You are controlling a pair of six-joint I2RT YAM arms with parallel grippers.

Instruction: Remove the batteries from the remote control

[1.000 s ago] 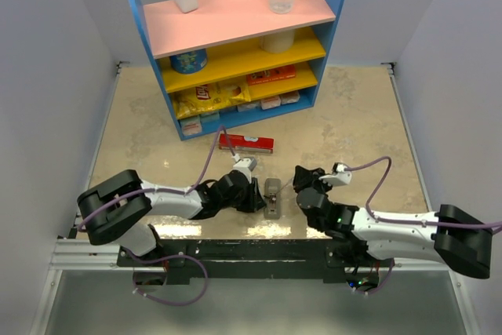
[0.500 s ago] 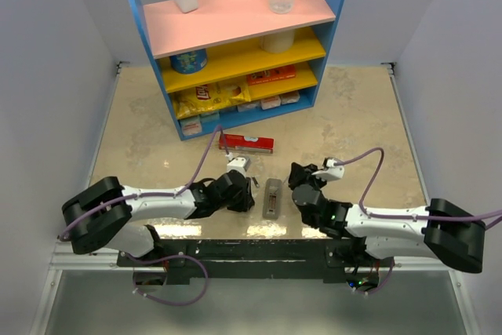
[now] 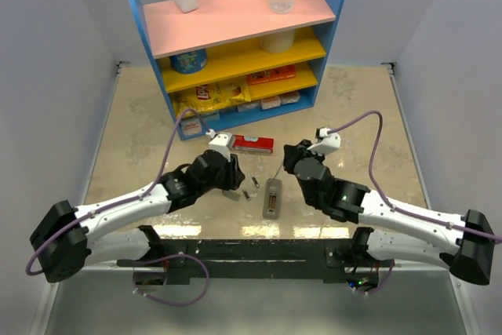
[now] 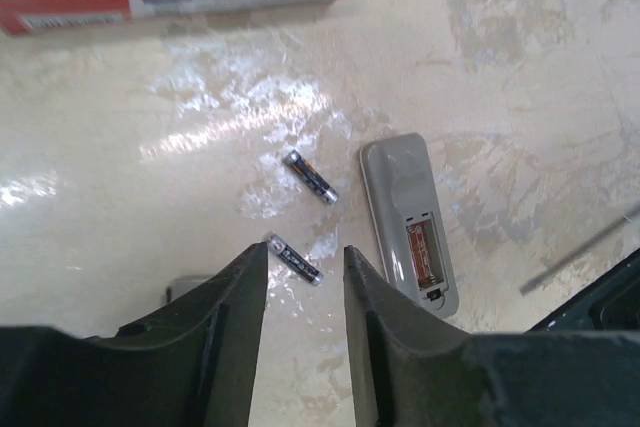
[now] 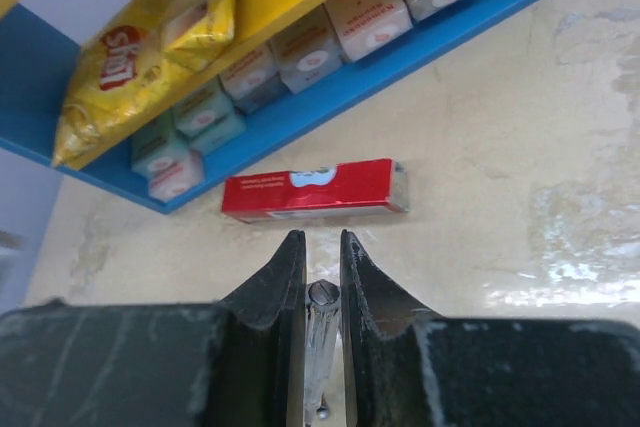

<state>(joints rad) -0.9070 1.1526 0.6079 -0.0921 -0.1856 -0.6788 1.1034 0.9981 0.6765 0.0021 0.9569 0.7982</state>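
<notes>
My right gripper carries the stick away to the right in the top view next, then lowers it onto empty table [image 3: 336, 162], as the remote control's battery bay is empty.
The remote control [image 3: 272, 198] lies face down on the table, its battery bay [image 4: 425, 252] open and showing orange inside with no cell in it. Two batteries [image 4: 310, 177] [image 4: 294, 258] lie loose on the table left of the remote; they also show in the top view [image 3: 256, 182] [image 3: 245, 193]. My left gripper [image 4: 305, 250] is open and empty, just above the nearer battery. My right gripper [image 5: 321, 239] is shut on a thin clear-handled stick tool [image 5: 322, 332], held above the table behind the remote [image 3: 279, 172].
A flat red box [image 3: 247, 143] lies just behind both grippers. A blue shelf unit [image 3: 235, 45] with snacks and bottles stands at the back. A small grey piece [image 4: 185, 287] lies on the table beside my left finger.
My left gripper has drawn back and left from the remote, and two batteries now lie uncovered on the table. My right gripper has risen and moved back with the stick tool.
</notes>
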